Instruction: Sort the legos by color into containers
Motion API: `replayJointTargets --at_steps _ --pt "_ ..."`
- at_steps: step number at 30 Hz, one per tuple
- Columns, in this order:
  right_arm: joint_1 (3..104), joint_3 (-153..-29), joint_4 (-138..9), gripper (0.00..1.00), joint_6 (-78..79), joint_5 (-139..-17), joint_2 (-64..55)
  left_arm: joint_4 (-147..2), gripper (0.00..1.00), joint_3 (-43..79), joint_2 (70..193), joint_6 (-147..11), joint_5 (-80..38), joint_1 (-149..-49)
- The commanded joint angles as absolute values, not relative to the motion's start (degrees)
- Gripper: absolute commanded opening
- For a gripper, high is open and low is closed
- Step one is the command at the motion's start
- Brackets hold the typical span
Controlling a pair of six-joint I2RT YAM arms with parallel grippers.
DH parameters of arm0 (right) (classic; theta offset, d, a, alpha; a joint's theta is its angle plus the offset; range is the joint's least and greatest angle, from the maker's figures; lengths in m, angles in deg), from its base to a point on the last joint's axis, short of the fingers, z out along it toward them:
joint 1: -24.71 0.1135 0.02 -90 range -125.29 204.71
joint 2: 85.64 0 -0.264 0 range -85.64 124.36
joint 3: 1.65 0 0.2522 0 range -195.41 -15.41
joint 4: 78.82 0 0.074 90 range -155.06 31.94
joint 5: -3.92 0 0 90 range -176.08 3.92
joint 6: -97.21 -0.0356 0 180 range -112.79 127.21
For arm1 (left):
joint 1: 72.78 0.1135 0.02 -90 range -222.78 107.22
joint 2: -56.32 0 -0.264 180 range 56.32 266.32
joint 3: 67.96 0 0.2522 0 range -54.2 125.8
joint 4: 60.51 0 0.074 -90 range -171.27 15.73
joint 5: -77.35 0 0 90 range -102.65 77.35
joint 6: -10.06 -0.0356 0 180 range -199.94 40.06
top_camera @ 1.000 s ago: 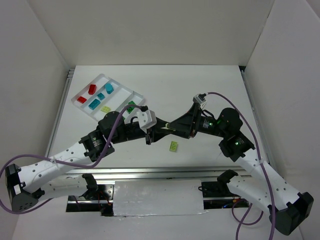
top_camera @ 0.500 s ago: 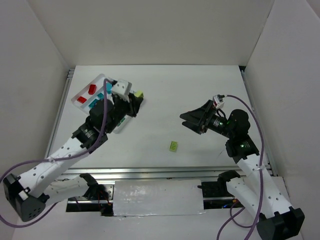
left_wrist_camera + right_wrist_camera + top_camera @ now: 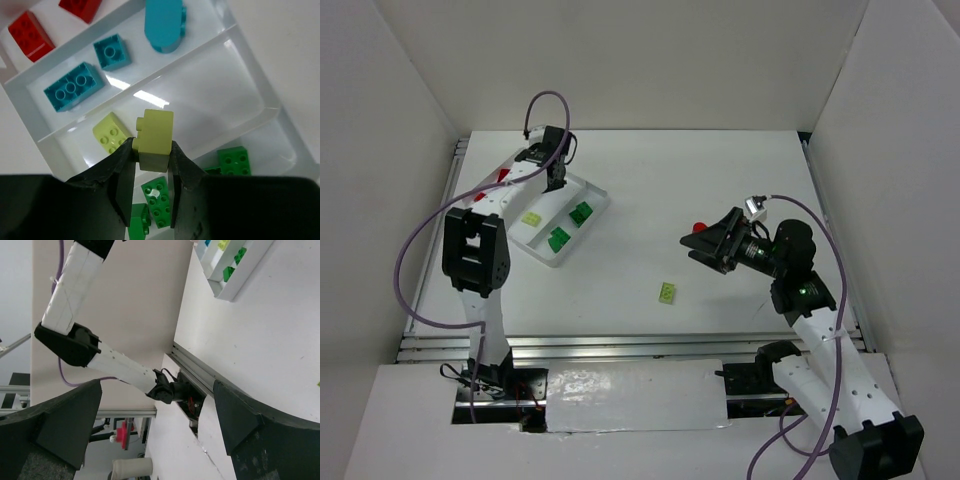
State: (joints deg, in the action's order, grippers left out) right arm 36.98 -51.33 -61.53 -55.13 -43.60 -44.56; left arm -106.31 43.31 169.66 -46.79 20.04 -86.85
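The held brick will next go down with my left gripper toward the white tray's section already holding a pale yellow brick (image 3: 546, 208). My left gripper will release it by its match.
My left gripper (image 3: 151, 150) is shut on a pale yellow brick (image 3: 155, 136) and holds it above the white tray (image 3: 215, 85), over the compartment where another pale yellow brick (image 3: 112, 135) lies. Red bricks (image 3: 30, 35) fill the outer compartment, teal bricks (image 3: 74, 92) the second, green bricks (image 3: 234, 161) the nearest. In the top view the left gripper (image 3: 556, 182) hangs over the tray (image 3: 582, 232). A yellow-green brick (image 3: 667, 292) lies on the table. My right gripper (image 3: 705, 242) is open and empty (image 3: 157, 430), with a small red thing (image 3: 697, 228) at its tip.
White walls enclose the table on three sides. The left arm's upright link (image 3: 475, 250) stands just left of the tray. A metal rail (image 3: 620, 345) runs along the near table edge. The tray also shows far off in the right wrist view (image 3: 235, 275).
My left arm has swung from the table's middle to the tray at the back left, carrying the pale yellow brick. My right arm has drawn back to the right.
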Motion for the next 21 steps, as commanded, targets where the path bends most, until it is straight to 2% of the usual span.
replayJointTargets --at_steps 1,8,11,12,14,15,17,19,20,21 --pt "36.4 -50.3 -61.5 1.00 -52.1 -42.2 -43.8 -110.8 0.12 46.2 170.7 -43.6 18.9 -85.6" --pt "36.4 -49.3 -62.6 1.00 -52.1 -41.8 -42.4 -109.6 0.23 43.0 174.4 -42.4 16.4 -84.6" --pt "36.4 -49.2 -62.9 1.00 -51.8 -41.9 -41.7 -108.5 0.38 40.4 174.2 -41.5 15.9 -84.5" --pt "36.4 -49.2 -63.0 1.00 -51.4 -42.0 -41.5 -108.2 0.50 39.4 173.9 -41.4 15.8 -84.4" --pt "36.5 -49.9 -62.4 1.00 -48.8 -42.0 -40.6 -107.8 0.59 38.7 173.3 -40.8 15.7 -84.5" --pt "36.6 -50.5 -60.9 1.00 -47.6 -44.1 -40.3 -107.5 0.67 37.9 173.0 -40.8 15.7 -84.5" --pt "37.1 -52.2 -56.1 1.00 -43.4 -47.6 -39.8 -107.8 0.74 37.8 172.4 -40.3 16.4 -84.4" --pt "37.6 -53.3 -52.3 1.00 -41.5 -52.7 -39.2 -108.5 0.94 38.5 172.0 -40.2 16.8 -84.3" --pt "38.5 -53.6 -51.2 1.00 -39.6 -54.2 -38.6 -109.2 1.00 39.2 171.6 -40.3 16.6 -84.2" --pt "39.3 -54.1 -49.9 1.00 -38.7 -55.8 -38.1 -109.8 0.99 39.5 171.2 -40.0 16.7 -84.2"
